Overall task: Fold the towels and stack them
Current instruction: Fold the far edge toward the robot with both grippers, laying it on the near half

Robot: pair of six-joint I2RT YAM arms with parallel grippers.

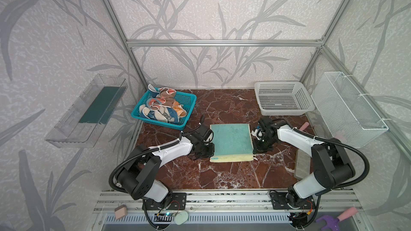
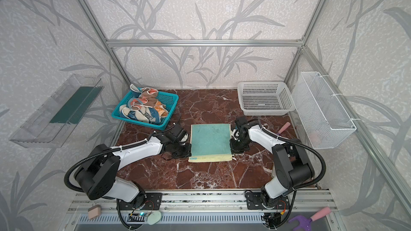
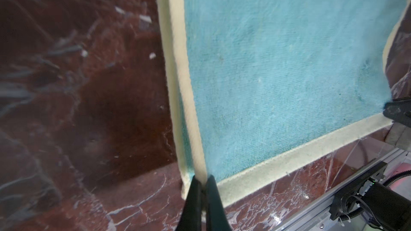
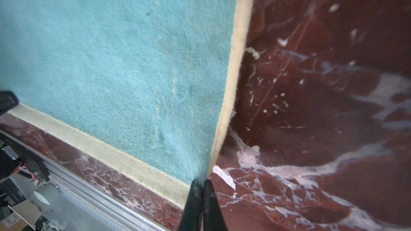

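The towel's side border still bends near the towel's held corner, so my right gripper should next draw back over the bare marble nearer the base and release it.
A blue towel (image 1: 231,139) (image 2: 210,141) with a cream border lies in the middle of the marble table, with a pale yellow layer showing under its near edge. My left gripper (image 1: 211,152) (image 2: 189,151) (image 3: 202,182) is shut on the towel's (image 3: 278,74) near left corner. At the near right corner of the towel (image 4: 111,63), my right gripper (image 1: 254,149) (image 2: 231,149) (image 4: 202,182) is shut on the border. More crumpled towels (image 1: 160,107) (image 2: 142,107), in coral, brown, blue and cream, fill a teal basket (image 1: 160,124) at the back left.
A white plastic basket (image 1: 278,112) stands at the back right. A wire basket (image 1: 349,107) hangs on the right wall and a clear tray (image 1: 86,114) on the left wall. A grey block (image 1: 302,163) and a pink object (image 1: 303,126) lie along the table's right edge.
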